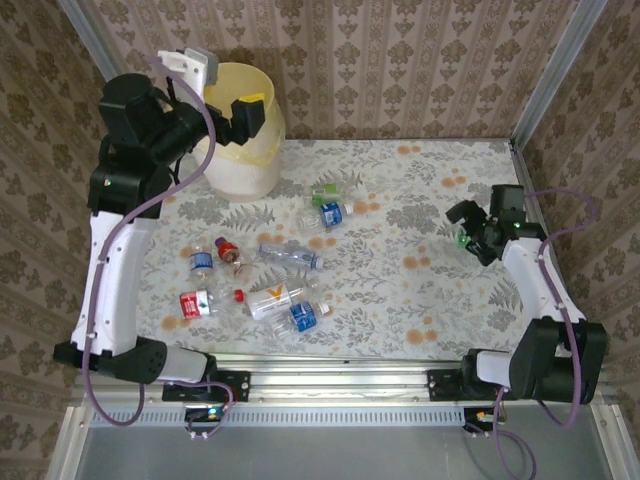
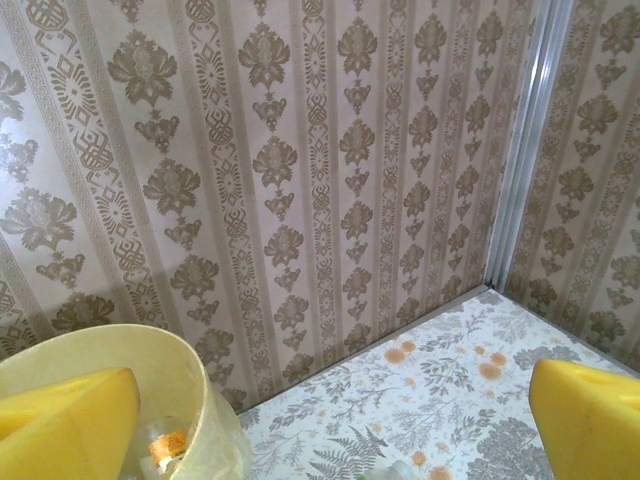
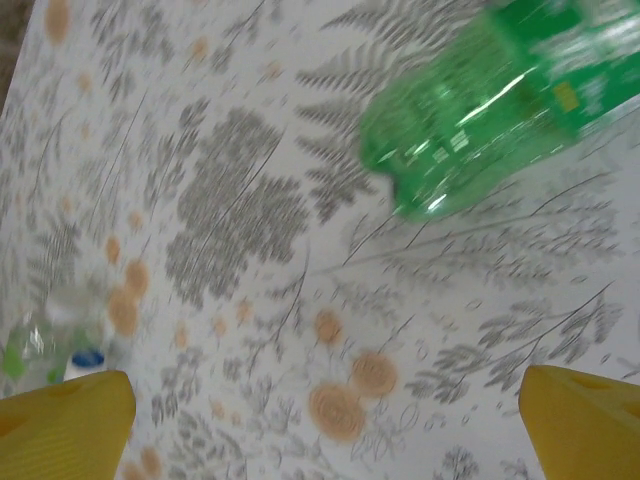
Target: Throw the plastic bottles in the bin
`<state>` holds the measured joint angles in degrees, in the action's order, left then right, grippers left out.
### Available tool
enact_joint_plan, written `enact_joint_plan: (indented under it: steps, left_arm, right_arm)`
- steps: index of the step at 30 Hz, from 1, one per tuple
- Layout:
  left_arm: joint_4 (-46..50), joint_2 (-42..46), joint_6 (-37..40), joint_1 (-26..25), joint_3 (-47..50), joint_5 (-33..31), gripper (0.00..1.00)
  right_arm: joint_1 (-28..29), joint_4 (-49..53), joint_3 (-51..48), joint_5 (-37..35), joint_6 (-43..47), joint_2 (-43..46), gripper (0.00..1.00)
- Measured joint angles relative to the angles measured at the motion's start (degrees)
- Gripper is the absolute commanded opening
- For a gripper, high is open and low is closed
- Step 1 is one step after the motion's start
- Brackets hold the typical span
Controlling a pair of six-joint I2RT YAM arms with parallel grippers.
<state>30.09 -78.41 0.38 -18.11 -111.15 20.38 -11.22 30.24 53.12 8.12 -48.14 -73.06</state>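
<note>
The right gripper turns next, shifts toward the nearer side and comes down to close around the labelled body, since the green bottle lies aslant below.
The bin, a pale-yellow bucket with a bag liner, stands at the far left of the table. My left gripper hangs open at its rim, holding nothing. In the left wrist view the bin's rim is at lower left, one yellow finger is over its mouth, and an orange-labelled bottle lies inside. Several plastic bottles lie scattered mid-table. At the right, my right gripper is open just above a green bottle. That green bottle lies on the table beyond my open right gripper.
Patterned walls enclose the table on three sides, with a metal corner post at the back right. A red cap sits on one of the bottles. A clear bottle with a blue label and a white cap shows at the lower left of the right wrist view.
</note>
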Motion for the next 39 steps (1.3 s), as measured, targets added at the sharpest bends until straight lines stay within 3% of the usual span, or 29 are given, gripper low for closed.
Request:
enact_joint_plan:
  steps: [9,30,39]
  left_arm:
    - [-1.0,6.0,0.1,-0.6,8.1,1.6,1.0]
    - [-1.0,11.0,0.8,-0.6,10.7,0.6,1.0]
    - [-1.0,9.9,0.7,-1.2,10.7,-0.7,1.0]
  right_arm:
    - [-8.7,-3.7,0.2,0.1,-3.5,-10.1,1.0]
    - [-11.3,-7.8,8.3,0.1,-7.3,-27.3,0.98]
    - [-11.3,-7.1,8.7,0.1,-6.5,-29.4,0.88]
